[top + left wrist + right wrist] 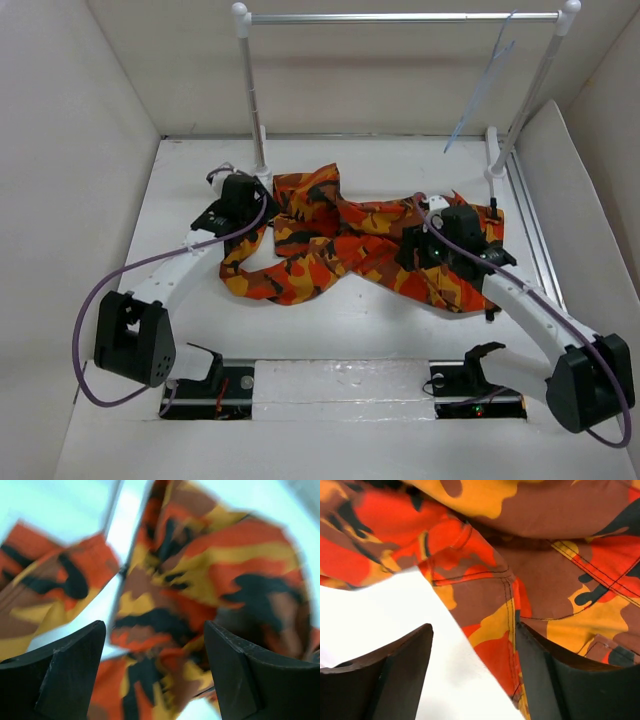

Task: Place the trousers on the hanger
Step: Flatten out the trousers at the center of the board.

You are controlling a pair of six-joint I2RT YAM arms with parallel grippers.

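The hem at the trouser leg's end (289, 250) (144, 642) lies between the open fingers of my left gripper, so next I should lower that gripper onto it from above the cloth.
The camouflage trousers (340, 240) lie crumpled across the middle of the white table. The pale blue hanger (487, 75) hangs from the silver crossbar at the back right. My left gripper (262, 208) is open at the trousers' left end, above the cloth; its view shows blurred cloth (190, 580) between the spread fingers (65, 670). My right gripper (420, 245) is open at the trousers' right part, low over the cloth. In its view the cloth's edge (495, 625) lies between the fingers (555, 680), with bare table to the left.
A rack with white posts (250, 90) and a silver crossbar (400, 17) stands at the back. A slanted post (535, 85) and a rail (535, 230) run along the right side. White walls enclose the table.
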